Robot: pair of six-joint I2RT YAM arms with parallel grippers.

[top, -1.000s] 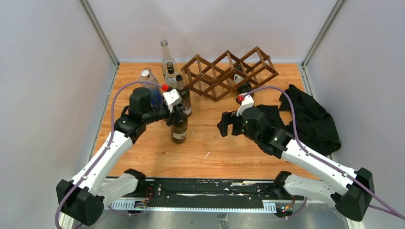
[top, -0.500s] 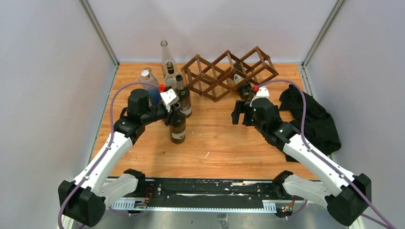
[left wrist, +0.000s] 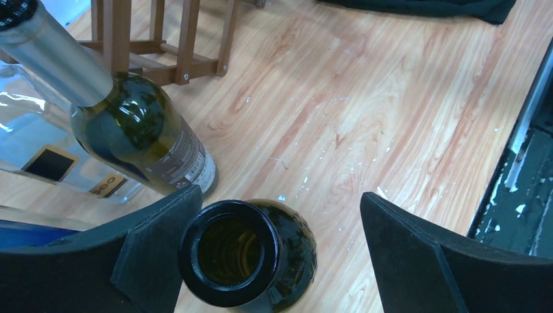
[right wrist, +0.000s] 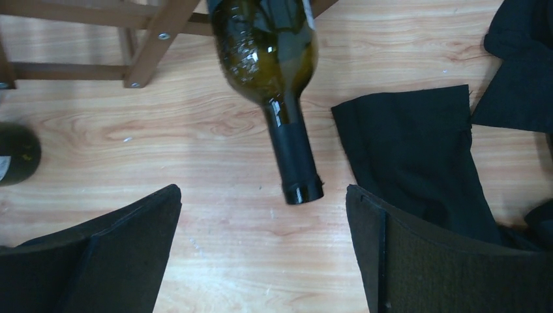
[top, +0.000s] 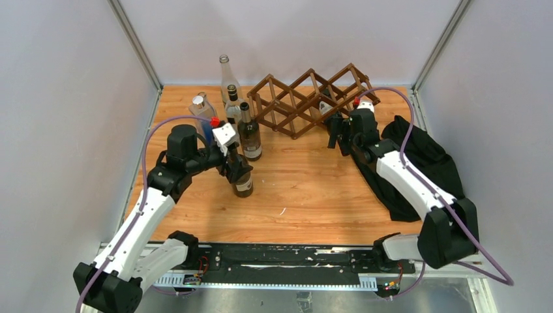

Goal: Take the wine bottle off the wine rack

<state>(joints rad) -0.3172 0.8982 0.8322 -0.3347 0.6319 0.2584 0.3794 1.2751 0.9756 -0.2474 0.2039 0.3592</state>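
Note:
My right gripper is open above the bottle's neck (right wrist: 287, 134), which sticks out clear of the rack's bars, so I will lower the gripper around the neck next.
The dark brown wine rack (top: 306, 98) stands at the back of the table, and its bars (right wrist: 147, 45) show in the right wrist view. A dark green wine bottle (right wrist: 270, 45) lies in a low cell, neck pointing out toward me. My right gripper (right wrist: 261, 195) is open just in front of the neck's mouth, not touching it. From above, the right gripper (top: 338, 135) covers most of that bottle. My left gripper (left wrist: 280, 222) is open around the top of an upright dark bottle (left wrist: 248, 257) standing on the table; that bottle's mouth rests near the left finger (left wrist: 150, 254).
Several other bottles stand left of the rack: a tall clear one (top: 225, 72), a bluish one (top: 202, 107) and a dark labelled one (top: 250, 134). A black cloth (top: 427, 163) lies at the right by the right arm. Grey walls close in the table.
My left gripper has opened and let go of the upright dark bottle, which stays standing. The right arm has swung back and right, up to the rack's bottle.

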